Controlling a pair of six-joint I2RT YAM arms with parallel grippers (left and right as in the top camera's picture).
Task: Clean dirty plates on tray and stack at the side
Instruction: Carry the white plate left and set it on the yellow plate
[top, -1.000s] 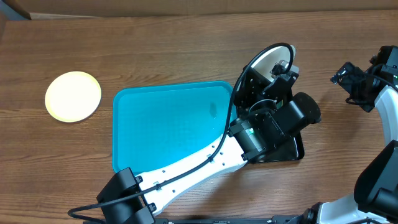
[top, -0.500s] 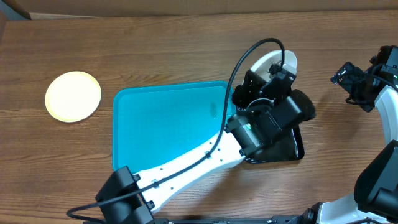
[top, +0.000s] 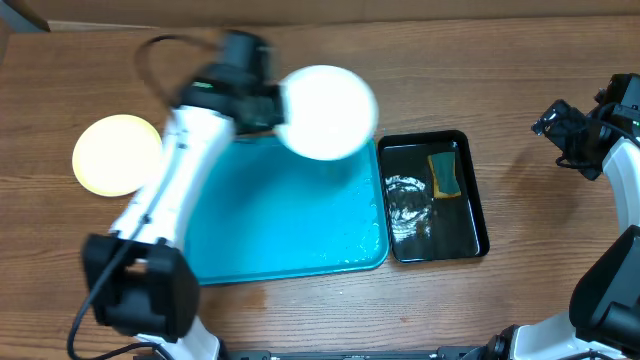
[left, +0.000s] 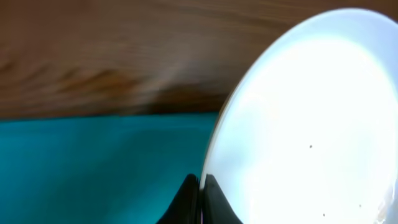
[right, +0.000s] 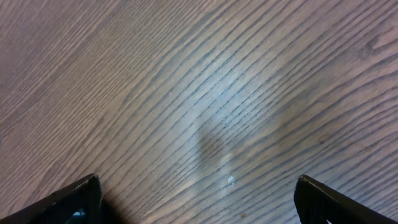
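Observation:
My left gripper swings left in the overhead view next, then down over the pale yellow plate (top: 117, 155) on the tabletop beside the tray.
My left gripper (top: 270, 108) is shut on the rim of a white plate (top: 328, 112) and holds it in the air over the far right corner of the turquoise tray (top: 270, 220). In the left wrist view the fingers (left: 201, 186) pinch the white plate (left: 311, 124) by its edge, and a few tiny dark specks show on its face. A pale yellow plate (top: 117, 154) lies on the table left of the tray. My right gripper (top: 560, 125) is open at the far right over bare wood, with nothing between its fingers (right: 74, 199).
A glossy black tray (top: 470, 235) stands right of the turquoise one, holding water with light glinting on it and a green-yellow sponge (top: 444, 175). The left arm (top: 160, 210) slants across the tray's left side. A cardboard edge (top: 300, 10) runs along the back.
The left arm has swung quickly from over the black tray to the left, carrying the white plate to the turquoise tray's far edge. The black tray is now uncovered. The right arm has not moved.

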